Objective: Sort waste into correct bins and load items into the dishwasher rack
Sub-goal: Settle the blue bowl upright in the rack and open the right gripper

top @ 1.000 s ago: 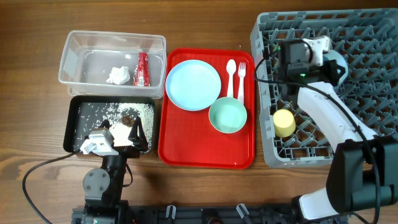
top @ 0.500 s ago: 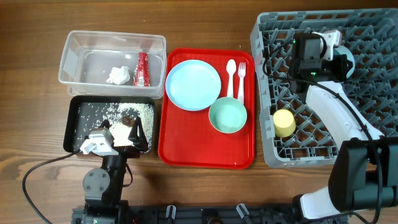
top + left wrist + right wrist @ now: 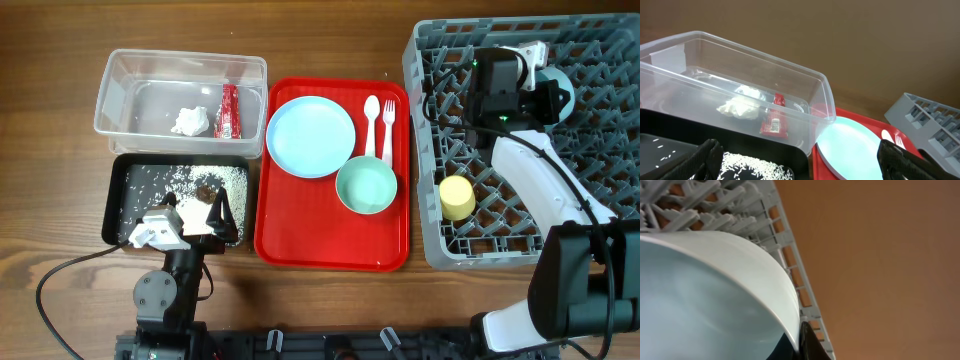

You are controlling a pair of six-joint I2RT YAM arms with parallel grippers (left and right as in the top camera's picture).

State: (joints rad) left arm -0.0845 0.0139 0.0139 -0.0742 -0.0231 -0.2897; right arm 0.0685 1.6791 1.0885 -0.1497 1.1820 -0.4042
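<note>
My right gripper will move back and to the left in the overhead view, lower the pale blue bowl and release it, because the rack's wires beyond the yellow cup are empty.
My right gripper (image 3: pixel 540 95) is shut on the rim of the small pale blue bowl (image 3: pixel 561 96) and holds it on edge over the back of the grey dishwasher rack (image 3: pixel 425 150). In the right wrist view the bowl (image 3: pixel 705 295) fills the left, pinched at my fingertips (image 3: pixel 797 340). The yellow cup (image 3: pixel 457 197) lies in the rack. The blue plate (image 3: pixel 311 136), mint bowl (image 3: pixel 366 186), spoon (image 3: pixel 371 122) and fork (image 3: pixel 388 125) sit on the red tray (image 3: pixel 330 240). My left gripper (image 3: pixel 195 215) is open and empty at the black tray (image 3: pixel 125 190).
The clear tub (image 3: pixel 150 95) holds the white tissue (image 3: pixel 189 122) and red sachet (image 3: pixel 229 111); both also show in the left wrist view, tissue (image 3: pixel 737 106) and sachet (image 3: pixel 775 122). Rice (image 3: pixel 200 182) with brown bits lies in the black tray.
My right gripper has carried the small blue bowl to the right over the rack, then nearly stopped. The left arm has not moved.
</note>
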